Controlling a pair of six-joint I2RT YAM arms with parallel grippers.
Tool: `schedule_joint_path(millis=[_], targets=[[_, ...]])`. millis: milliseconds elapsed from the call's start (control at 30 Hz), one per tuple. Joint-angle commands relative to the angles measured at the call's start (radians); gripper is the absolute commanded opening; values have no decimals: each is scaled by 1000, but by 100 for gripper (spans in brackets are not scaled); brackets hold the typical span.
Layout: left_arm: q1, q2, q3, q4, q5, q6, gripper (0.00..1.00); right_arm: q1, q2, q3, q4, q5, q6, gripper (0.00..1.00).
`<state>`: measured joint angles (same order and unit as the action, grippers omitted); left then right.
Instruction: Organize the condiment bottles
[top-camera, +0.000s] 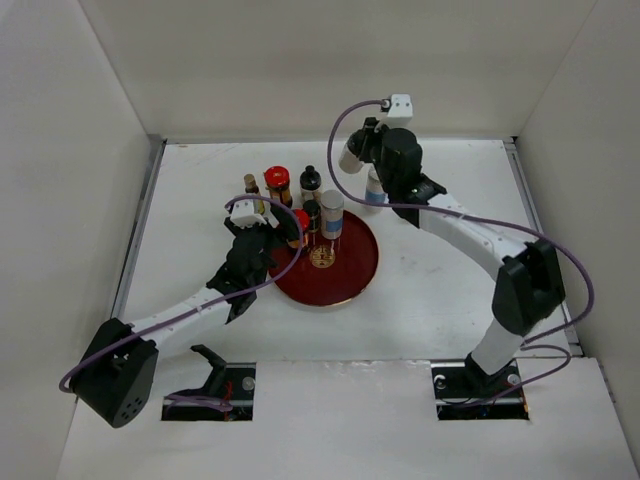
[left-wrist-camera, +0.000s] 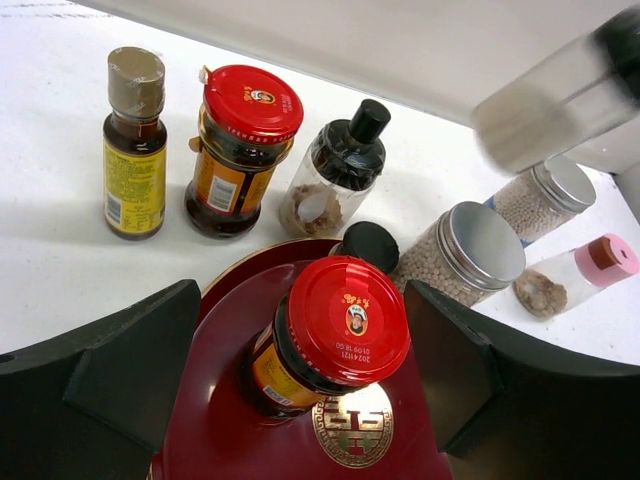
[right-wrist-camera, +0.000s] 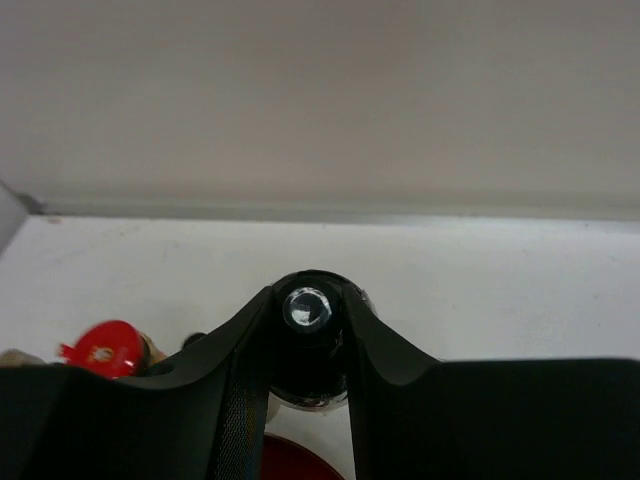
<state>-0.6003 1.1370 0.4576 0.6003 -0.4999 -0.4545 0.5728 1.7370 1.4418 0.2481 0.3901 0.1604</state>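
Observation:
Next, my right gripper moves back from the wall and down over the plate (top-camera: 350, 275), beside the silver-lidded sago jar, where the plate's dark-red surface stands empty.
A red-lidded jar (left-wrist-camera: 345, 325) stands on the dark-red plate (left-wrist-camera: 230, 420), between the fingers of my open left gripper (left-wrist-camera: 300, 370), with a gap on each side. It also shows in the top view (top-camera: 301, 220), with the left gripper (top-camera: 288, 232) at the plate's (top-camera: 350, 275) left rim. My right gripper (right-wrist-camera: 310, 320) is shut on the black cap of a white-bodied bottle (right-wrist-camera: 308, 345). It holds this bottle (top-camera: 351, 157) in the air near the back wall; the right gripper (top-camera: 366, 140) is above it. The bottle is a blur in the left wrist view (left-wrist-camera: 555, 95).
On the plate stand a black-capped bottle (top-camera: 312, 212) and a silver-lidded peppercorn jar (top-camera: 332, 213). Behind the plate stand a yellow-labelled bottle (left-wrist-camera: 133, 145), a second red-lidded jar (left-wrist-camera: 243, 150) and a black-capped clear jar (left-wrist-camera: 335, 175). To the right are another silver-lidded jar (left-wrist-camera: 545, 195) and a pink-capped bottle (left-wrist-camera: 580, 275).

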Motion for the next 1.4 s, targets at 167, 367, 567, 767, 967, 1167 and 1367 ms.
schedule_joint_path(millis=[167,367,567,767,967,1167,1367], targets=[[6,-13,-14,59,15,-16,83,68,-263,-207,201,96,-1,27],[7,-34,-20,59,17,-18,83,88,-370,-397,207,135,47,27],[7,-34,4,49,17,-10,83,121,-396,-517,204,118,111,27],[0,-3,79,-29,15,8,82,161,-367,-573,217,95,139,28],[10,49,145,-73,15,2,82,167,-304,-616,258,104,137,28],[32,147,251,-125,14,4,81,186,-229,-632,333,144,107,29],[66,201,367,-226,26,-1,80,219,-215,-659,373,201,87,50]])
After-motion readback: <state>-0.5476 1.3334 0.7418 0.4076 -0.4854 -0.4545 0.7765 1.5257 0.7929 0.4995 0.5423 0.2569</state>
